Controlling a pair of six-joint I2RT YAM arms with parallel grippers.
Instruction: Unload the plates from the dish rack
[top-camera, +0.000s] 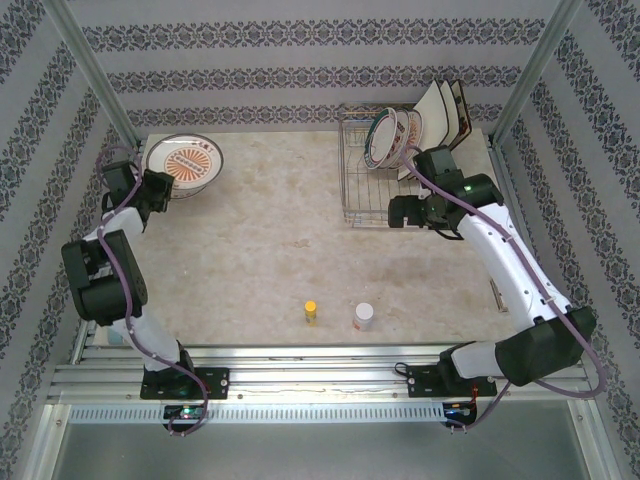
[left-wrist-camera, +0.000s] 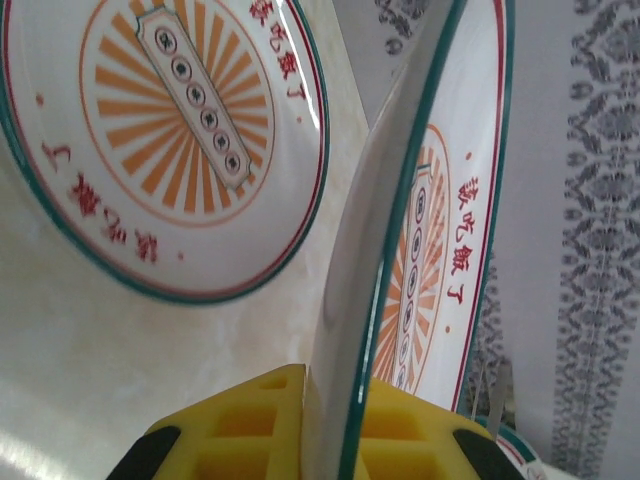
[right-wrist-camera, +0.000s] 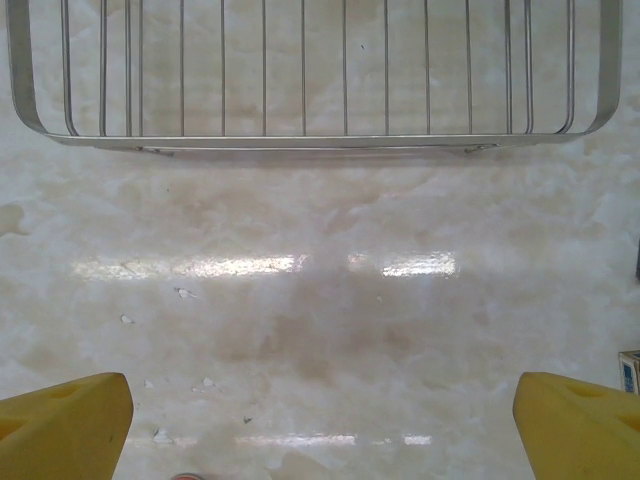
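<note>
The plate in my left gripper should go down onto the matching plate (top-camera: 190, 193) on the tabletop next. Then I should let go of the plate's rim, since both plates match for stacking.
My left gripper (left-wrist-camera: 335, 440) is shut on the rim of a round white plate (left-wrist-camera: 440, 250) with an orange sunburst centre, held edge-on and tilted. Beside it a second matching plate (left-wrist-camera: 170, 130) rests on the table. In the top view both sit at the far left corner, by the left gripper (top-camera: 160, 190) and the held plate (top-camera: 190, 158). The silver wire dish rack (top-camera: 360, 190) stands at the far right with round plates (top-camera: 385, 135) and square cream plates (top-camera: 442, 108) upright in it. My right gripper (top-camera: 398, 213) hovers open just before the dish rack's front rail (right-wrist-camera: 320, 140), nothing between its fingers (right-wrist-camera: 60, 425).
A small yellow bottle (top-camera: 311, 312) and a white bottle (top-camera: 363, 317) stand near the table's front middle. Patterned walls and metal posts enclose the marble table (top-camera: 270, 230) on three sides.
</note>
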